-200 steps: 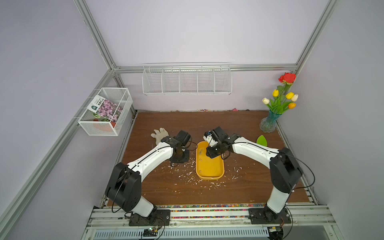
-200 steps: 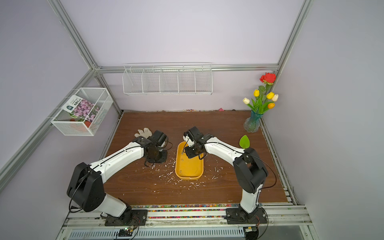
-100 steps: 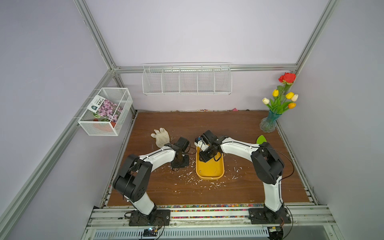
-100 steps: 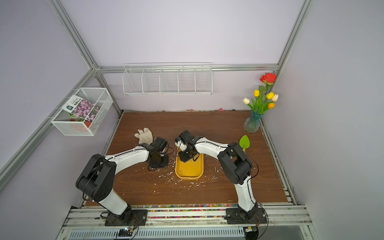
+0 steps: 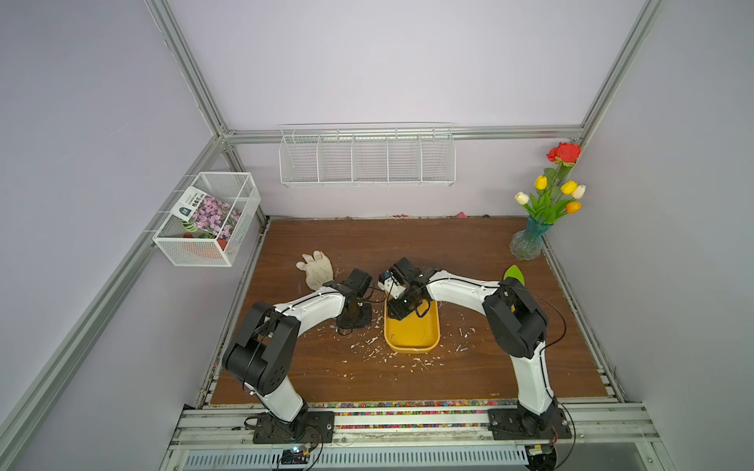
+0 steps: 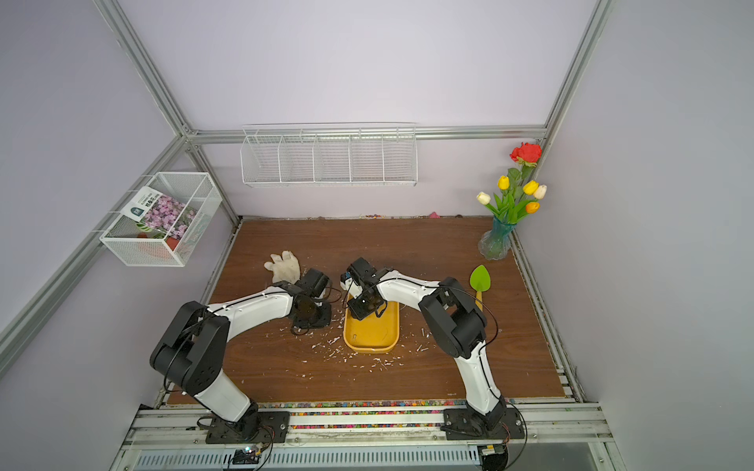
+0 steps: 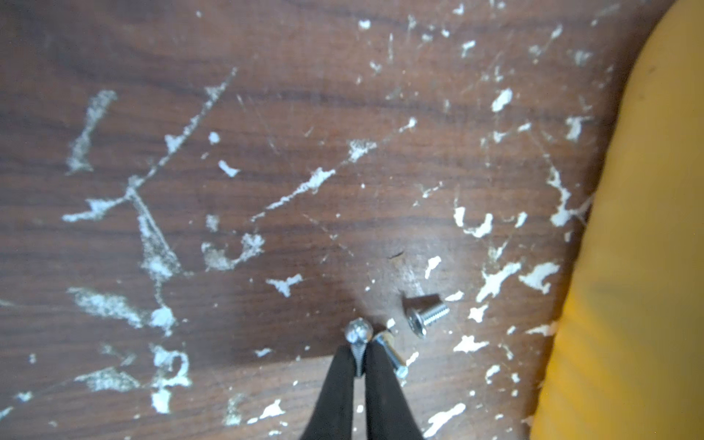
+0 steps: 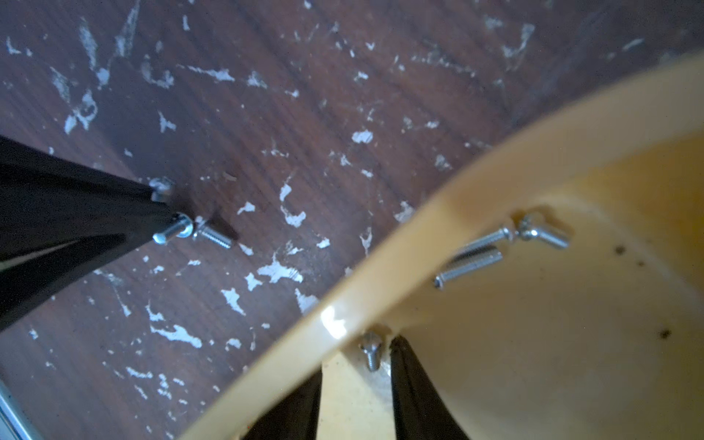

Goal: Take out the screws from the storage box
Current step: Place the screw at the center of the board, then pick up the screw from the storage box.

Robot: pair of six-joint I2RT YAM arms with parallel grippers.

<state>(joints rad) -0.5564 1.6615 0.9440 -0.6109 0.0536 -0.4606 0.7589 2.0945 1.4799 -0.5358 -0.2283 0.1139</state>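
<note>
My right gripper should stay low and bring both fingers together around the small screw, which stands between them against the box's side.
The yellow storage box lies mid-table. My right gripper is open inside the box's far left corner. One small screw stands between its fingers against the wall. More screws lie further along that wall. My left gripper is down on the table just left of the box. It is shut on a screw whose head touches the wood. Two other screws lie on the table beside its tips.
White flecks cover the wood around the box. A white glove lies behind the left arm. A green leaf-shaped tool and a flower vase stand at the right. Wire baskets hang on the walls.
The right gripper has moved left and down into the box's far corner. Both arms have moved their elbows inward and slightly away from the front. The left gripper has come down to the table beside the box.
</note>
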